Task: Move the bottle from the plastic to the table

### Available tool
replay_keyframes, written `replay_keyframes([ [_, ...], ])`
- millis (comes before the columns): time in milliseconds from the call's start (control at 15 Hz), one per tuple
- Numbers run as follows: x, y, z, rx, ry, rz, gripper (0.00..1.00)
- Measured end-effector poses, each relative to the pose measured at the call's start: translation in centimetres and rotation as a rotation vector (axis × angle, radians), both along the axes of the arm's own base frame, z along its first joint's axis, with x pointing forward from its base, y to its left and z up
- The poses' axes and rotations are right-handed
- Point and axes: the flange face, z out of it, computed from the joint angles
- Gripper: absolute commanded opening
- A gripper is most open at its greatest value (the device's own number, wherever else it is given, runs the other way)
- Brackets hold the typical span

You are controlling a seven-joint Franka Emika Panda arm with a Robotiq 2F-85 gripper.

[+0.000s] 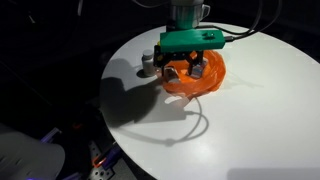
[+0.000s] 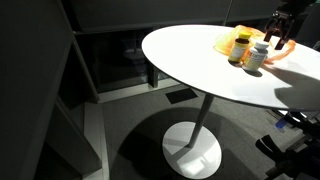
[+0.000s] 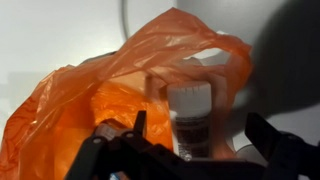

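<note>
The robot's gripper should next go down into the orange plastic bag [image 3: 80,110] and close around the bottle just below its white cap, because the open fingers are already on either side.
A bottle [image 3: 190,100] with a white cap and a dark label lies on its side in the crumpled orange plastic bag [image 3: 80,110] in the wrist view. My gripper [image 3: 200,135] is open, with one finger on each side of the bottle and a gap on both sides. In an exterior view the gripper [image 1: 192,68], under its green mount, is still above the orange plastic [image 1: 205,82] near the far side of the round white table [image 1: 250,120]. In an exterior view the gripper [image 2: 282,35] hangs over the plastic [image 2: 285,48] at the table's right end.
A small dark bottle [image 1: 150,65] stands on the table beside the plastic. In an exterior view two bottles [image 2: 258,55] stand close to a yellow object [image 2: 228,40]. The table edge and pedestal [image 2: 195,140] are near; the shadow of a cable loop [image 1: 195,125] lies on the table.
</note>
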Motion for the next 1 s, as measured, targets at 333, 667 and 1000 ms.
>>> replay_keyframes([
  [333, 0.3, 0.3, -2.1, 0.0, 0.01, 0.025, 1.0],
  [667, 0.9, 0.8, -3.4, 0.001, 0.013, 0.05, 0.7],
  [1000, 1.3, 0.9, -4.1, 0.003, 0.022, 0.054, 0.35],
])
